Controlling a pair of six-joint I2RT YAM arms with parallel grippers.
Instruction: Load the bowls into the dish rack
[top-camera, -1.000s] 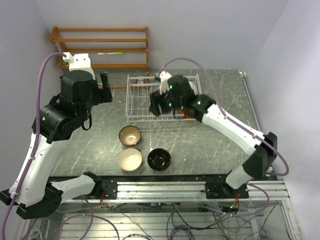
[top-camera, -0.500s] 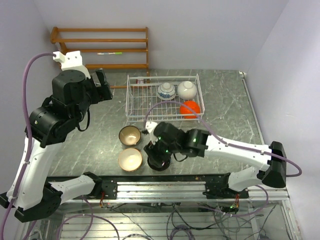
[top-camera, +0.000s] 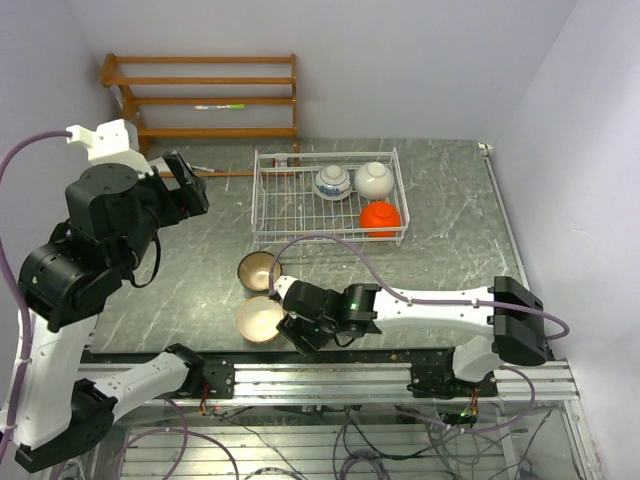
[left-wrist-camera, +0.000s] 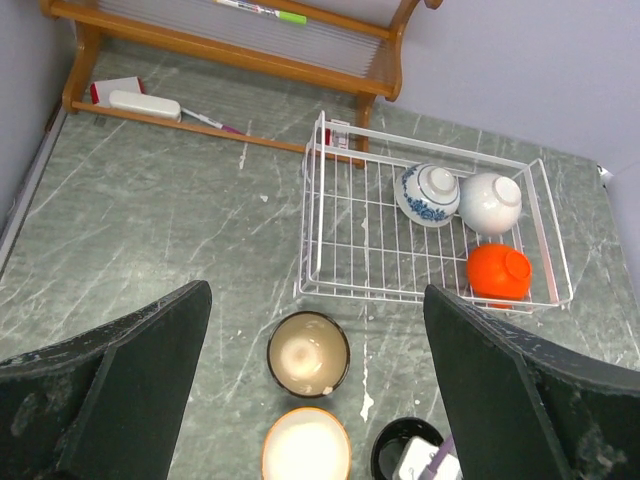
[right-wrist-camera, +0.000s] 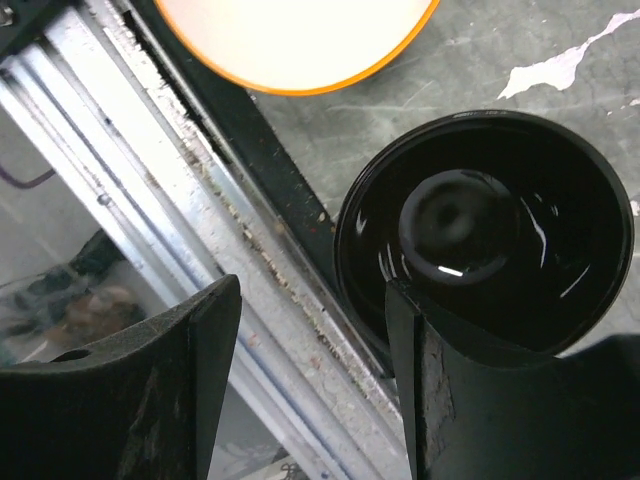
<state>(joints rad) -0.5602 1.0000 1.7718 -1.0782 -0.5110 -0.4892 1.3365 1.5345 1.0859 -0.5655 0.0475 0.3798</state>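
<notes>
The robot's right gripper needs to go down a little further over the glossy black bowl's near rim (right-wrist-camera: 352, 312) next and close there, because that rim is already between its open fingers.
The white wire dish rack (top-camera: 272, 200) (left-wrist-camera: 330, 230) holds three bowls: blue-and-white (top-camera: 332, 183) (left-wrist-camera: 427, 194), white (top-camera: 374, 180) (left-wrist-camera: 490, 202) and orange-red (top-camera: 380, 217) (left-wrist-camera: 498, 271). In front of it on the table stand the brown bowl (top-camera: 259, 270) (left-wrist-camera: 308, 353) and the cream-beige bowl (top-camera: 259, 319) (left-wrist-camera: 306, 445) (right-wrist-camera: 290, 40). The glossy black bowl (right-wrist-camera: 490, 230) (left-wrist-camera: 390, 450) sits to their right, mostly covered by my right gripper (top-camera: 305, 328) (right-wrist-camera: 310, 290). That gripper is open and straddles the bowl's near rim, one finger inside and one outside. My left gripper (top-camera: 185, 185) (left-wrist-camera: 317, 295) hangs high and open, holding nothing.
An orange-brown wooden slatted shelf (top-camera: 200, 95) (left-wrist-camera: 230, 30) stands against the back wall, with small items (left-wrist-camera: 145, 103) beneath it. The metal base rail (top-camera: 330, 380) (right-wrist-camera: 150, 170) runs just in front of the black and cream bowls.
My right arm has swung from the dish rack down to the black bowl at the table's front edge. The left arm has drawn back to the left.
</notes>
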